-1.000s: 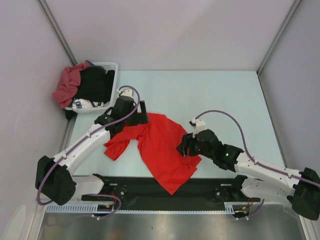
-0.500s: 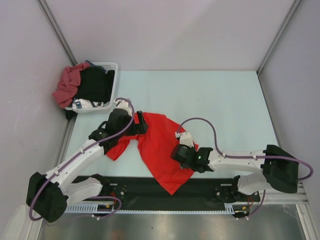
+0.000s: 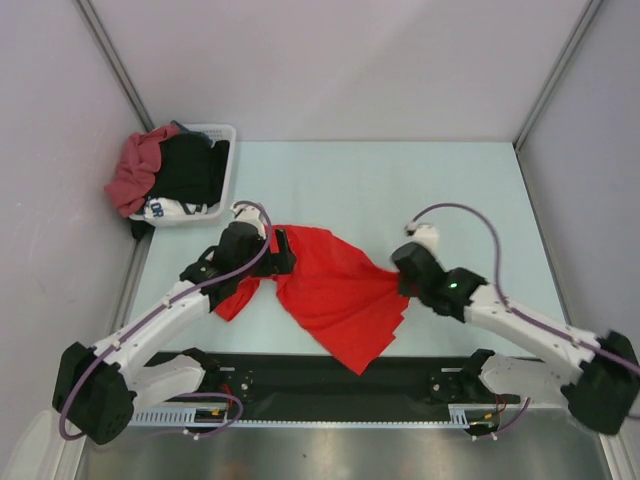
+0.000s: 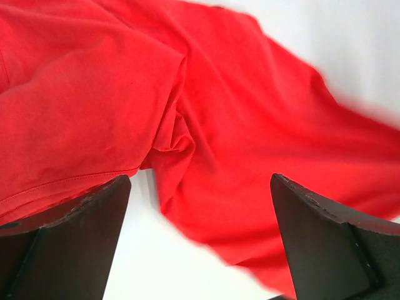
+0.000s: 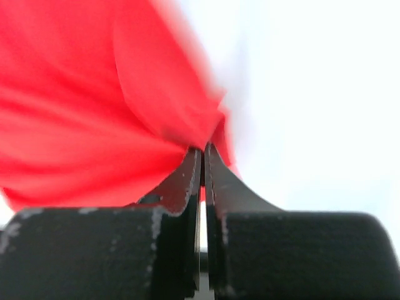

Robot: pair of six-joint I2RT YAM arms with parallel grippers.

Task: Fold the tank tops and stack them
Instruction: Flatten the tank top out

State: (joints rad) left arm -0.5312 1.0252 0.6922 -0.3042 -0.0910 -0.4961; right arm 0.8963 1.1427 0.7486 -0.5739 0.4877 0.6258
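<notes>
My left gripper will next move outward and down with its fingers open onto the small bunched fold [image 4: 175,139] in the red tank top. The fold's raised cloth is still ahead of and below my spread fingers, so it's too early to close them.
The bright red tank top [image 3: 335,290] lies crumpled on the table's near middle. Its right edge is drawn out to a point. My right gripper [image 3: 402,276] is shut on that edge, and in the right wrist view the cloth [image 5: 94,125] bunches at the closed tips of the right gripper [image 5: 203,151]. At the top's left end my left gripper [image 3: 281,250] stands open, just above it. In the left wrist view the left gripper [image 4: 199,187] has red folds [image 4: 250,125] ahead of and below its wide-spread fingers. The darker maroon tank top [image 3: 133,170] hangs over the basket's left side.
A white basket [image 3: 222,133] at the far left corner holds black garments [image 3: 190,170] and a white cloth with dark lettering [image 3: 165,208]. Grey walls enclose the pale table [image 3: 450,190]. A black strip [image 3: 300,385] runs along the near edge.
My right gripper has shut on the red top's right edge and pulled it rightward, stretching the cloth. The left gripper has stayed open by the top's left end.
</notes>
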